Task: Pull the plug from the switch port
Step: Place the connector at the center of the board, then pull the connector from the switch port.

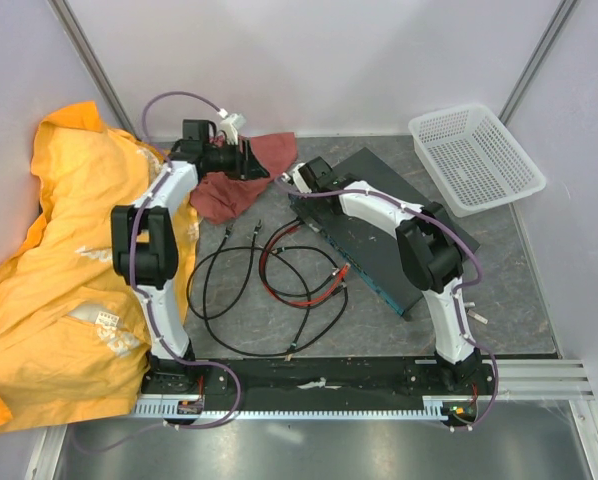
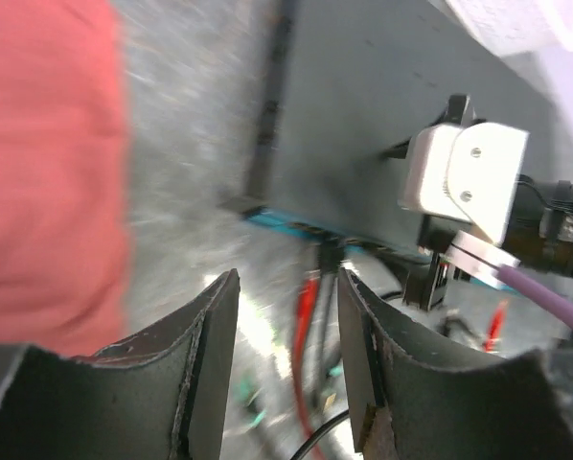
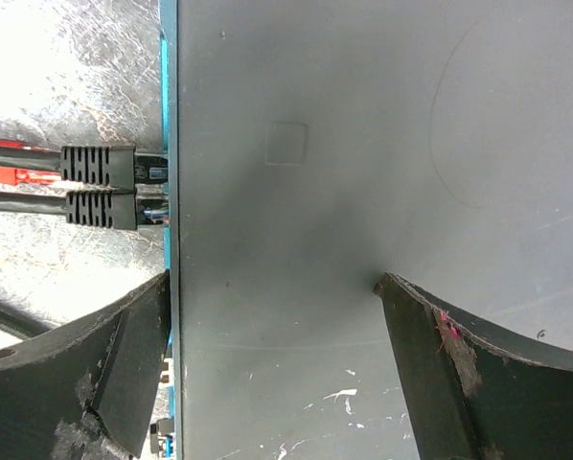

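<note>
Since black plugs still sit in the switch's teal edge, I will bring my left gripper down, back and to the right in the top view onto one plug.
The switch [image 1: 379, 215] is a flat dark slab lying aslant right of centre, its teal edge [image 3: 168, 105] facing the cables. Two black plugs [image 3: 100, 167] [image 3: 102, 207] sit side by side in ports on that edge, with a red cable behind them. My right gripper [image 3: 272, 278] stands open over the switch's top near its far-left corner [image 1: 301, 182], one finger at the teal edge and the other on the top surface. My left gripper [image 2: 286, 278] is open with nothing between its fingers, just left of the switch by the red cloth [image 1: 251, 160]. Blurred cables show through its gap.
Black and red cables [image 1: 269, 290] loop loosely on the table in front of the switch. A red cloth [image 1: 241, 185] lies under the left gripper. A large yellow cloth [image 1: 59, 250] covers the left side. A white mesh basket [image 1: 476, 157] stands at the back right.
</note>
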{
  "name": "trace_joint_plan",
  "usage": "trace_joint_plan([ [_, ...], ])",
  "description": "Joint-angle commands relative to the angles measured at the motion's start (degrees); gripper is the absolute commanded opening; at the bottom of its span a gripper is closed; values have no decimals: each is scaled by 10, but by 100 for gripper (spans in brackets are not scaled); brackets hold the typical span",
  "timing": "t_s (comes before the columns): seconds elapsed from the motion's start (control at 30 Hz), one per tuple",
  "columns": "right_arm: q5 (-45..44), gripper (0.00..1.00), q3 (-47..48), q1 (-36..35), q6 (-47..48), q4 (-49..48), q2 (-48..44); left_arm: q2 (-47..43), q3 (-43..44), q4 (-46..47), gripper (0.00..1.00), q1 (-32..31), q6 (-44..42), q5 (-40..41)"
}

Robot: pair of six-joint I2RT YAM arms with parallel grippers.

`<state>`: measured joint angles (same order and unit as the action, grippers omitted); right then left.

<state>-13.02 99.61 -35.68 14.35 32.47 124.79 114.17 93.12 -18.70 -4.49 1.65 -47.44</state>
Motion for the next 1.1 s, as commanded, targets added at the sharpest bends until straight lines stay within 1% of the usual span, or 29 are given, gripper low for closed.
trace_joint_plan([
  [0.0, -6, 94, -17, 61, -13, -21, -42, 63, -31, 100, 52, -46, 123, -78],
  [0.07, 17, 94, -22, 69, -20, -15, -54, 79, -39, 151, 52, -53, 168, -90],
  [0.1, 39, 95, -22, 74, -30, -7, -59, 97, -37, 159, 52, -58, 179, -95],
  [0.17, 113, 96, -26, 88, -42, -2, -74, 116, -24, 164, 53, -65, 192, -104],
  [0.2, 129, 96, -29, 91, -49, 2, -78, 130, -19, 164, 53, -72, 191, -105],
  [0.23, 164, 96, -32, 94, -53, 4, -82, 135, -17, 164, 53, -75, 187, -103],
  [0.53, 165, 98, -63, 98, -42, 9, -97, 150, -46, 160, 52, -88, 184, -85],
  [0.63, 166, 98, -67, 99, -42, 9, -99, 162, -45, 157, 50, -88, 190, -88],
  [0.8, 167, 98, -70, 105, -39, 13, -100, 164, -37, 108, 50, -89, 153, -70],
  [0.9, 168, 98, -72, 105, -38, 13, -101, 159, -54, 103, 49, -88, 140, -85],
  [0.97, 168, 98, -75, 106, -37, 13, -103, 165, -56, 108, 49, -88, 153, -102],
  [1.03, 168, 98, -78, 107, -37, 12, -103, 179, -53, 132, 48, -89, 171, -105],
  [1.07, 168, 98, -79, 106, -36, 12, -103, 186, -50, 144, 47, -89, 194, -110],
])
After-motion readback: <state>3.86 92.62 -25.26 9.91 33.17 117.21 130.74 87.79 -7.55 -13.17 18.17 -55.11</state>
